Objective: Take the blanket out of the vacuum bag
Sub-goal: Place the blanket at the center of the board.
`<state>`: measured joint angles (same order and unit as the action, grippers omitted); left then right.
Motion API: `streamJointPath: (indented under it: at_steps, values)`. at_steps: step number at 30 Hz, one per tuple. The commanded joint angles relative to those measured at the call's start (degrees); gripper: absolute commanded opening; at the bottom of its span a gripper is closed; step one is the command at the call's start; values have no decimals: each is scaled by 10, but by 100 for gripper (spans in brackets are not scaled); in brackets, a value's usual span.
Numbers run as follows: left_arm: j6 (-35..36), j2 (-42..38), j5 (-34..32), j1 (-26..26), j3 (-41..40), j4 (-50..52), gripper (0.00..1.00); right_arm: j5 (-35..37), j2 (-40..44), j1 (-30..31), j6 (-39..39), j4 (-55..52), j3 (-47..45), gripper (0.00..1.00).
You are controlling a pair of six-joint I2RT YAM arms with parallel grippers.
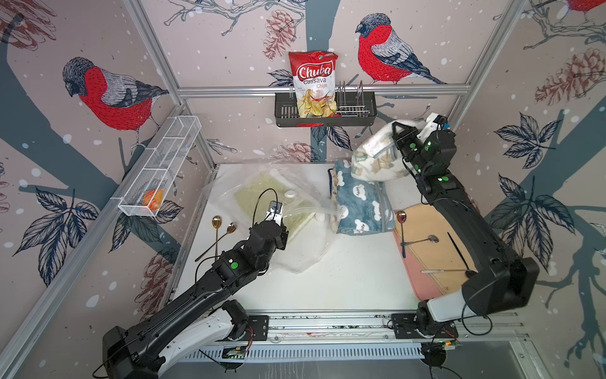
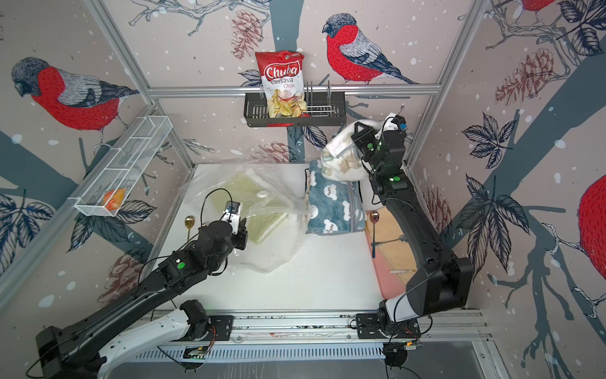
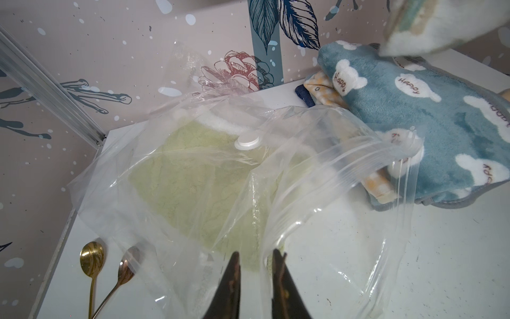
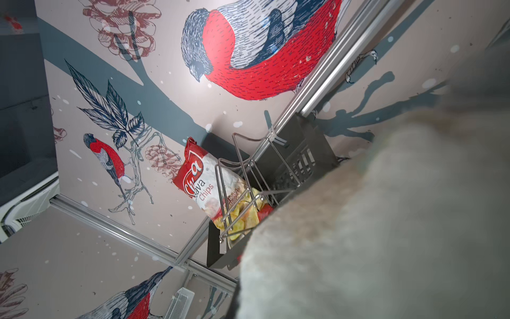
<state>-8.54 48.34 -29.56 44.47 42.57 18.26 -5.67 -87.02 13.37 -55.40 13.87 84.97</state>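
Observation:
I need to bring my right gripper down and back onto the blue blanket (image 1: 362,200) next and let go of the white blanket there, because the white blanket already hangs clear of the bag.
The vacuum bag (image 1: 305,252) (image 2: 275,252) (image 3: 193,154) lies crumpled on the white table, its white valve cap (image 1: 290,194) (image 3: 247,141) facing up. A pale green blanket (image 1: 259,193) (image 3: 193,193) is still inside it. My left gripper (image 1: 286,229) (image 2: 244,229) (image 3: 257,262) is at the bag's near edge, its fingers close together with the clear film between them. A white blanket (image 1: 373,157) (image 2: 341,157) (image 4: 386,221) with tan prints hangs in the air at the back right, clear of the bag. My right gripper (image 1: 398,131) (image 2: 359,131) is shut on it. In the right wrist view the fleece hides its jaws.
A blue blanket with white bears (image 1: 360,203) (image 3: 414,124) lies beside the bag's mouth, on a yellow checked cloth. Two spoons (image 1: 216,223) (image 3: 92,258) lie left of the bag. Tan and pink mats (image 1: 433,256) with cutlery sit at the right. A chips bag (image 1: 314,85) stands in a wall rack.

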Motion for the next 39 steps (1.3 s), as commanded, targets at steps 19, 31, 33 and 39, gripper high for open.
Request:
streamJointPath:
  at_steps: [19,31,33,39]
  values:
    - [4,-12,14,-3,4,-21,21,194,42,172,-50,143,-322,0]
    - [4,-25,20,-3,5,-20,21,264,130,205,-91,51,-379,2]
    - [3,-28,22,-3,6,-19,21,261,143,206,-103,48,-405,2]
    - [2,-31,23,-3,6,-19,21,281,187,196,-114,15,-446,27]
